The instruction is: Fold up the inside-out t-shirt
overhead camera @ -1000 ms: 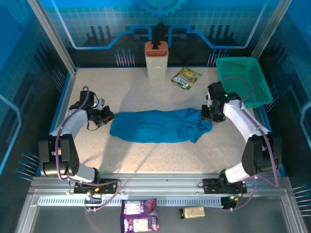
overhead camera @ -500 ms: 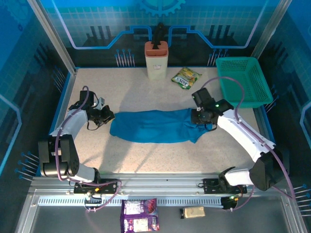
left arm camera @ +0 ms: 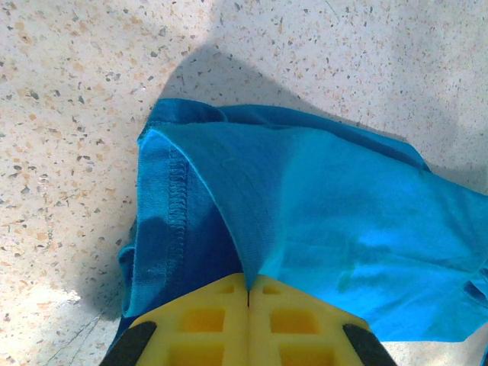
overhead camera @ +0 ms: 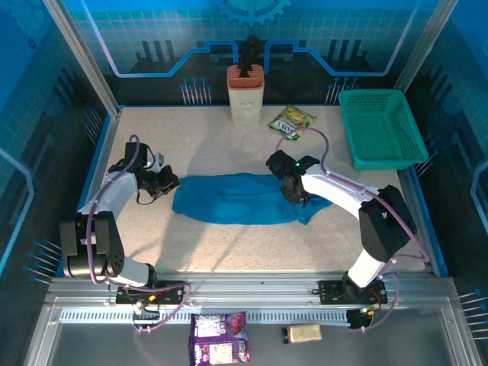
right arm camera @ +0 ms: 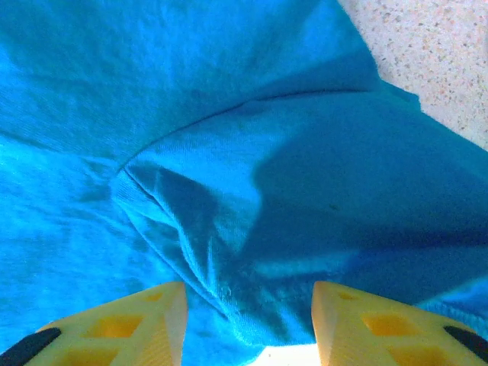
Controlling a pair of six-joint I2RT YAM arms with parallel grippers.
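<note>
The robot's right gripper will next go down onto the raised fold of wrinkled cloth (right arm camera: 248, 313) and then close on the fold.
The inside-out t-shirt (overhead camera: 240, 198) lies bunched in a long blue strip across the middle of the table. At its left end my left gripper (overhead camera: 169, 183) is shut on a fold of the cloth; the left wrist view has the yellow fingers (left arm camera: 198, 316) pressed together with the t-shirt (left arm camera: 320, 221) pinched between them, a stitched hem to the left. My right gripper (overhead camera: 293, 191) hovers over the strip's right part, open. In the right wrist view its fingers (right arm camera: 130, 324) stand wide apart above wrinkled t-shirt (right arm camera: 229, 152) cloth, holding nothing.
A teal mesh basket (overhead camera: 381, 128) sits at the back right. A yellow-green snack packet (overhead camera: 292, 122) lies behind the shirt, and a beige holder (overhead camera: 245, 95) stands at the back centre. Speckled tabletop (overhead camera: 229, 248) lies in front of the shirt.
The right arm has swung left from the shirt's right end to above its right-middle part, and that end of the cloth now lies looser. The left arm has not moved.
</note>
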